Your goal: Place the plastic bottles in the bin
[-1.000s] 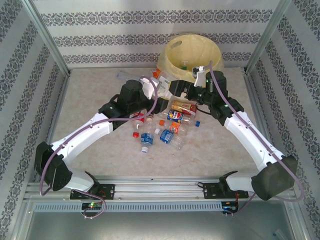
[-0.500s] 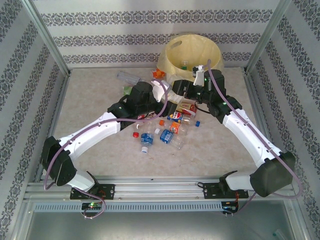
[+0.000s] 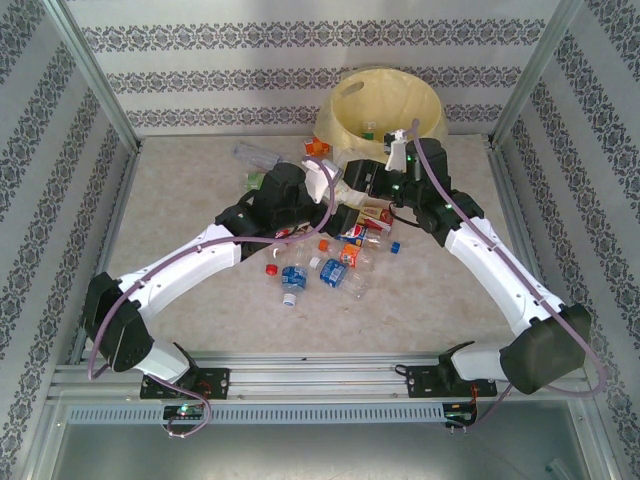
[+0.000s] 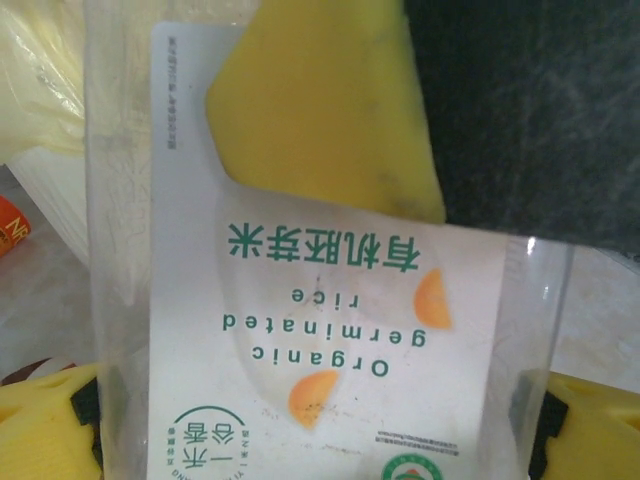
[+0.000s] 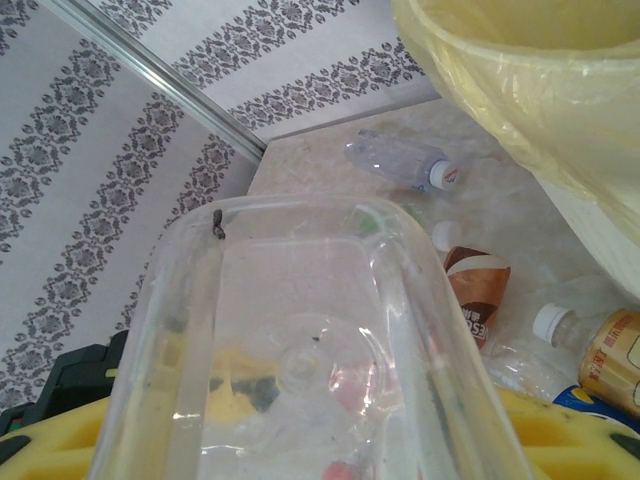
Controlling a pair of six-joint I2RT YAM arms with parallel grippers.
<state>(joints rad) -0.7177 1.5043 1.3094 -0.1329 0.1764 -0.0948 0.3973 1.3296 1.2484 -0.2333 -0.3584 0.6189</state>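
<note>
I will move my right gripper outward over the bin's opening (image 3: 385, 108) (image 5: 550, 22) and let go of the bottle, because my left gripper is open.
A clear plastic bottle (image 4: 330, 330) with a white "Organic germinated rice" label passes between my two grippers, just in front of the bin (image 3: 338, 118). My left gripper (image 4: 320, 425) is open, its yellow fingers (image 4: 45, 415) wide apart at either side of the bottle. My right gripper (image 5: 320, 440) is shut on the same bottle (image 5: 300, 330), seen end-on from its base. One of its yellow pads (image 4: 320, 100) shows against the bottle in the left wrist view. In the top view both grippers (image 3: 345, 188) meet over the pile of bottles (image 3: 340, 260).
The bin's pale yellow bag (image 5: 520, 90) hangs close at the right wrist's upper right. A clear bottle (image 5: 400, 160), a brown-labelled one (image 5: 478, 290) and an orange-labelled one (image 5: 605, 355) lie near the bin. Frame posts and patterned walls enclose the table.
The left arm carried the bottle right, up to the right gripper. The right gripper shut on the bottle and the left jaws then opened.
</note>
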